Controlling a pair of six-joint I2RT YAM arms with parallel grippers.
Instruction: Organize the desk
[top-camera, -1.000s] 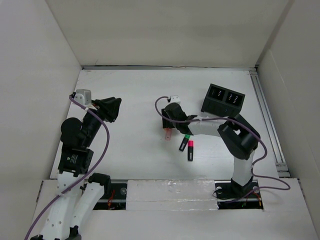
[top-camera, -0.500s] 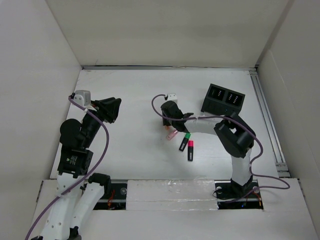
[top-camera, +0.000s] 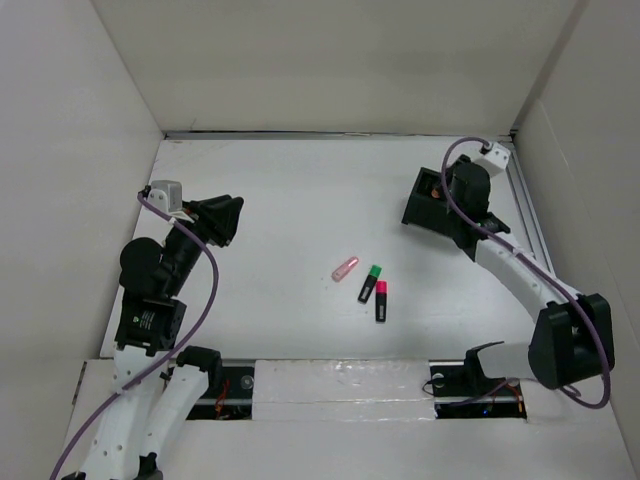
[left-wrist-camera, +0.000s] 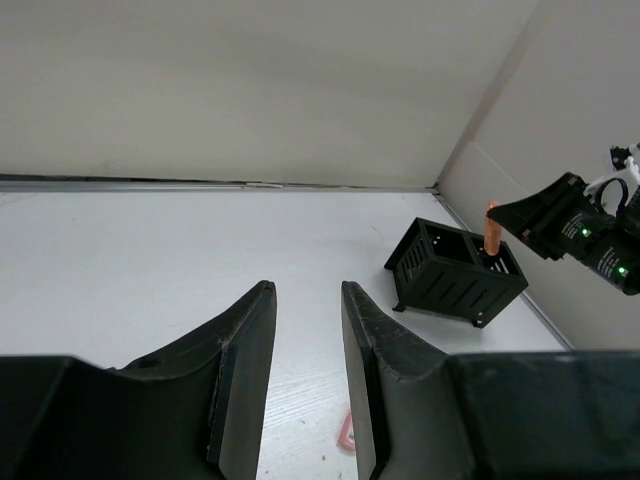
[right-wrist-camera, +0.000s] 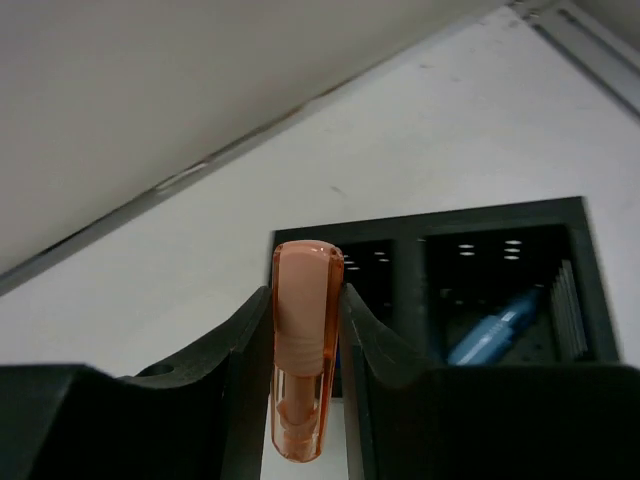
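Note:
I will next move my right gripper to the right in its wrist view, over the organizer box's section holding the blue marker (right-wrist-camera: 500, 325), and let go of the orange marker (right-wrist-camera: 305, 330).
My right gripper (right-wrist-camera: 308, 300) is shut on an orange marker (right-wrist-camera: 305, 330), held upright just above the left compartment of the black organizer box (right-wrist-camera: 480, 225). A blue marker (right-wrist-camera: 500, 325) lies in the box's right compartment. In the top view the right gripper (top-camera: 437, 186) hangs over the box (top-camera: 418, 208) at the back right of the desk (top-camera: 290, 200). A pink marker (top-camera: 345, 268), a green-capped marker (top-camera: 369, 283) and a pink-capped marker (top-camera: 381, 300) lie mid-desk. My left gripper (top-camera: 228, 215) hovers at the left, open with a narrow gap and empty (left-wrist-camera: 305, 290).
White walls close the desk in at the left, back and right. A metal rail (top-camera: 532, 240) runs along the right edge beside the box. In the left wrist view the box (left-wrist-camera: 455, 272) and the orange marker (left-wrist-camera: 492, 225) show far right.
The right arm has swung from the middle of the desk to the organizer box, now gripping an orange marker. A pink marker stays where the gripper was. The left arm has not moved.

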